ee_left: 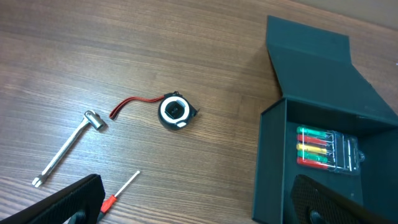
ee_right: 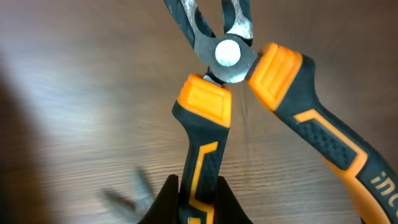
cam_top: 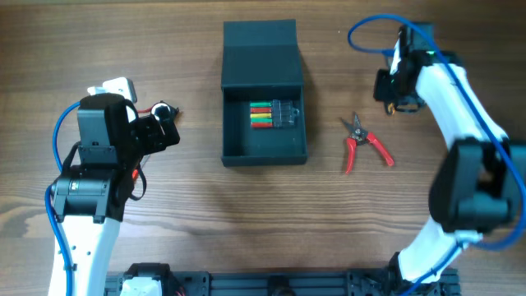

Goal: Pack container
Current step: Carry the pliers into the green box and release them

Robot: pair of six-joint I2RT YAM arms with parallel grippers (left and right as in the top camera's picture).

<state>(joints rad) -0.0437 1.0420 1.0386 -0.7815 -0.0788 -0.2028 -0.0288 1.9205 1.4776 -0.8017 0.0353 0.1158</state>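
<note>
The robot's right gripper should next swing the pliers across while turning, then bring them down onto the container's bare bottom on the near side of the clear pack point(cam_top: 264, 143).
The dark teal-grey container point(cam_top: 232, 123) stands open at the table's middle, its flap lid point(cam_top: 260, 51) folded back. Inside lies a clear pack of red, yellow and green tools point(cam_top: 274, 115). The container also shows at the right of the left wrist view point(ee_left: 272, 162). My left gripper point(cam_top: 167, 129) is open and empty to the left of the container, its fingers point(ee_left: 199, 211) high above the table near the tape measure. My right gripper point(cam_top: 400, 97) is at the far right, shut on one handle of orange-and-black pliers point(ee_right: 230, 56), with its fingertips point(ee_right: 200, 202) on either side of the handle.
Red-handled pliers point(cam_top: 366, 145) lie right of the container. A black tape measure with a red strap point(ee_left: 176, 111), a metal socket wrench point(ee_left: 67, 149) and a small red-handled screwdriver point(ee_left: 118, 194) lie on the wood to the container's left.
</note>
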